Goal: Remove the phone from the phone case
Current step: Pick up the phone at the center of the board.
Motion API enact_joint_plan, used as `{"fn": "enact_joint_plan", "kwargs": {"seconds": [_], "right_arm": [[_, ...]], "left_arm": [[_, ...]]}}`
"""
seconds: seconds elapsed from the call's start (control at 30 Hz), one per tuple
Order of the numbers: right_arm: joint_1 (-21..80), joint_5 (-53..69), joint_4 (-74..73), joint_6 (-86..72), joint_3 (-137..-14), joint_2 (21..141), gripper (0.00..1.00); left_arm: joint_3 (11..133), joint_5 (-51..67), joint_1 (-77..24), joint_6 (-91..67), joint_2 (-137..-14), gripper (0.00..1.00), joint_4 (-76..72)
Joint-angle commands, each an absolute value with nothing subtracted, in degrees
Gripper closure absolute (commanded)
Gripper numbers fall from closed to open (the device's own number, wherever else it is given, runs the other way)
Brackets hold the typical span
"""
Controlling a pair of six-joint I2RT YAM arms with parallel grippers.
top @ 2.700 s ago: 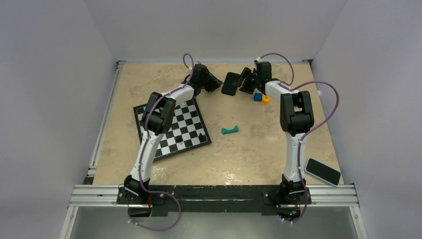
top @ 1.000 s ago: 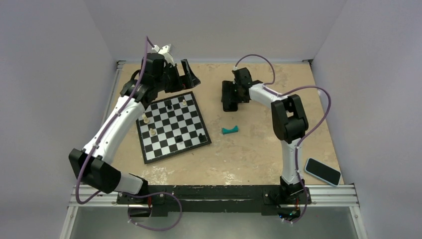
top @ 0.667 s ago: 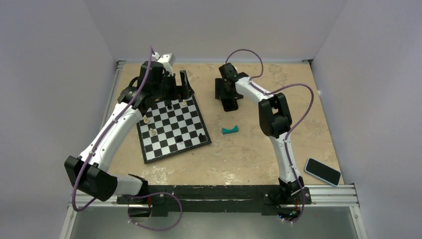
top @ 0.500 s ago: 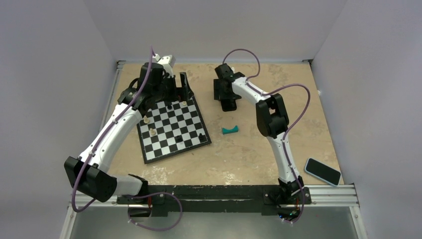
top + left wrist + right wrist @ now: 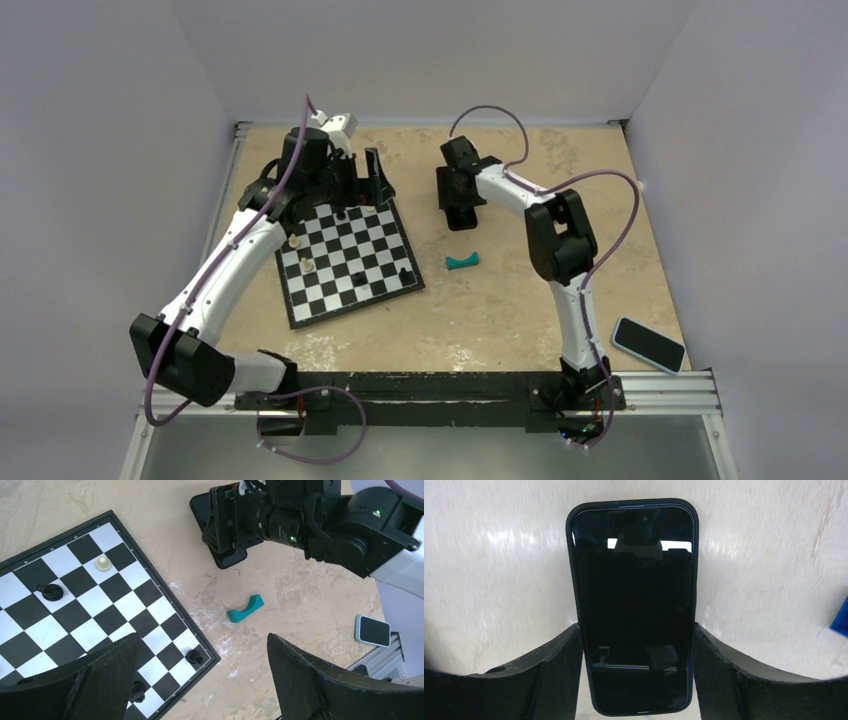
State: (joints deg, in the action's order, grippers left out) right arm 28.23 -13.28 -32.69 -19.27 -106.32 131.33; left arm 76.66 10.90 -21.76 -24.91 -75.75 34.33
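My left gripper moves down and toward the right in the top view onto the slab's far end (image 5: 443, 173) (image 5: 200, 505) next, because my right gripper's fingers leave that end uncovered.
A glossy black slab (image 5: 634, 605) lies screen up on the table at the back middle. A thin dark shell rims it, which I take for the phone case (image 5: 570, 580); a small front camera hole shows near its top edge. My right gripper (image 5: 637, 630) points straight down over it, fingers pressed against both long sides. From above, the right gripper (image 5: 460, 192) covers most of the slab (image 5: 461, 222). The light-blue-rimmed phone (image 5: 648, 345) lies alone by the near right rail, also seen as the phone (image 5: 372, 630). My left gripper (image 5: 203, 640) hangs open and empty above the chessboard's far corner.
A chessboard (image 5: 345, 250) with a few pieces lies left of centre. A teal curved piece (image 5: 462, 262) sits just in front of the slab. A blue block (image 5: 841, 615) shows at the right edge of the right wrist view. Walls close the table's back and sides.
The right gripper, which held the black slab up at the back, now has it flat on the table and has opened its jaws a little, fingers on its sides. The left arm has pulled back over the chessboard.
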Motion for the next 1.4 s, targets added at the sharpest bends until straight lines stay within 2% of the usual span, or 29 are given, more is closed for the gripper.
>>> {"fn": "enact_joint_plan", "kwargs": {"seconds": [0.0,0.27,0.43,0.57,0.77,1.07,1.37], "right_arm": [[28.2,-11.7,-22.8,-17.4,-95.2,121.7,1.00],[26.9,-11.3,1.2,-21.6,-74.4,104.6,1.00],[26.8,-9.3,16.6,-25.8,-61.9,96.2,1.00],[26.8,-2.7,24.7,-27.7,-54.3,90.8,1.00],[29.2,7.4,34.1,-34.7,-44.4,85.1,1.00],[36.0,6.9,35.7,-38.2,-44.4,82.7,1.00],[41.3,2.9,35.0,-37.7,-47.4,82.4,1.00]], "left_arm": [[76.4,14.3,-21.4,-26.1,-76.9,0.01,31.2],[74.2,18.6,-20.8,-28.4,-78.4,0.01,27.0],[72.3,25.8,-20.1,-32.0,-81.0,0.04,21.5],[70.4,31.4,-20.1,-35.8,-82.8,0.09,16.5],[68.3,35.5,-20.1,-41.4,-85.8,0.21,11.1],[68.2,34.8,-20.1,-41.8,-88.1,0.32,11.1],[69.2,33.3,-20.2,-40.4,-88.9,0.49,13.7]]}}
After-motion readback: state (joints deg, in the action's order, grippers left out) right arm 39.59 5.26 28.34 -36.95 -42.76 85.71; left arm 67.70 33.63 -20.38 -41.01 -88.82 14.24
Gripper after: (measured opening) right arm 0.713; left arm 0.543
